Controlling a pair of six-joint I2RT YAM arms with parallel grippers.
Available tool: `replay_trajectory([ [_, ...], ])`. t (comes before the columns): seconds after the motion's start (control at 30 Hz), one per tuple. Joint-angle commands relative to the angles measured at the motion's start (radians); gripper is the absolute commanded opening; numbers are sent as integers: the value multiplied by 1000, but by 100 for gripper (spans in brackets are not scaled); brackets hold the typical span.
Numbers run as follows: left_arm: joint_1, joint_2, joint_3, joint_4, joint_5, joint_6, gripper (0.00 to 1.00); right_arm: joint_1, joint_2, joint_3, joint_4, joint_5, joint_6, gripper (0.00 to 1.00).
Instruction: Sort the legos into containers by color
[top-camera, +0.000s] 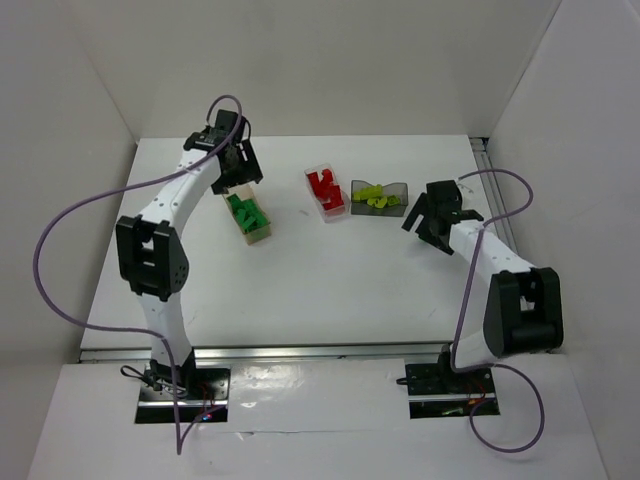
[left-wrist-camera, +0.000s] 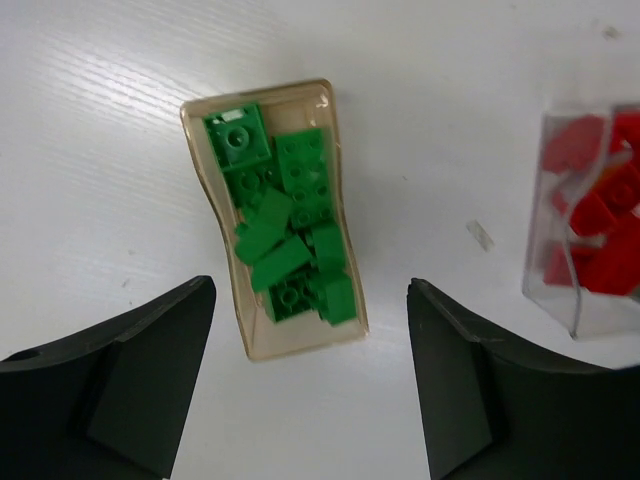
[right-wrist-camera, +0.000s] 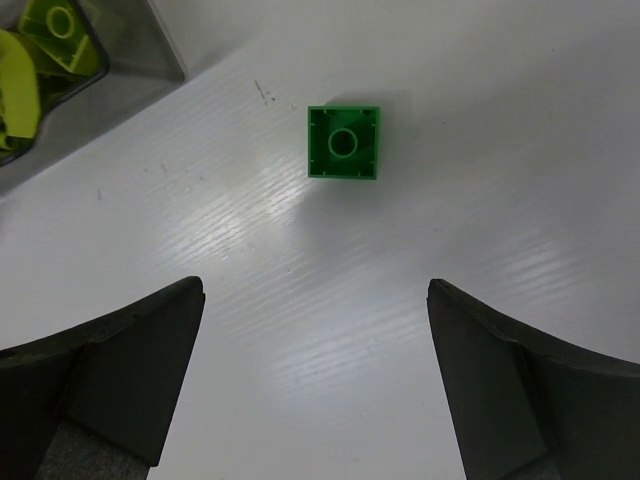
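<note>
My right gripper goes down unturned next until its open fingers straddle the green lego, which lies below with its flat sides facing those fingers.
The tan container (left-wrist-camera: 262, 345) holds several dark green legos (left-wrist-camera: 285, 235); it also shows in the top view as the tan container (top-camera: 262, 235) left of centre. My left gripper (left-wrist-camera: 310, 290) hangs above its far end, open, with nothing between the fingers. The clear container (left-wrist-camera: 560, 290) with red legos (left-wrist-camera: 600, 215) stands to the right. One green lego (right-wrist-camera: 343, 143) lies studs-down on the table, just ahead of my open, empty right gripper (right-wrist-camera: 315, 290). The smoky grey container (right-wrist-camera: 130, 60) with lime legos (right-wrist-camera: 55, 30) is at the upper left of that view.
In the top view the three containers stand in a row across the table: the tan one, the clear container (top-camera: 315, 178), the grey container (top-camera: 400, 187). White walls enclose the table on three sides. A small clear scrap (left-wrist-camera: 480, 233) lies between the tan and clear containers.
</note>
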Motion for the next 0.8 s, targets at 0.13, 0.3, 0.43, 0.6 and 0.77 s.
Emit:
replay_trajectory([
  [0.13, -58, -253, -120, 15, -19, 30, 87, -15, 129, 12, 129, 62, -37, 100],
  [0.3, -67, -284, -183, 26, -29, 30, 87, -44, 239, 96, 157, 41, -88, 89],
  [0.43, -67, -305, -203, 26, -38, 41, 87, -75, 334, 134, 157, 32, -88, 81],
  [0.6, -67, -316, -225, 26, -38, 41, 87, -75, 359, 134, 195, 35, -88, 65],
  [0.77, -58, -350, -225, 3, -56, 50, 87, -50, 306, 147, 171, 44, -88, 28],
])
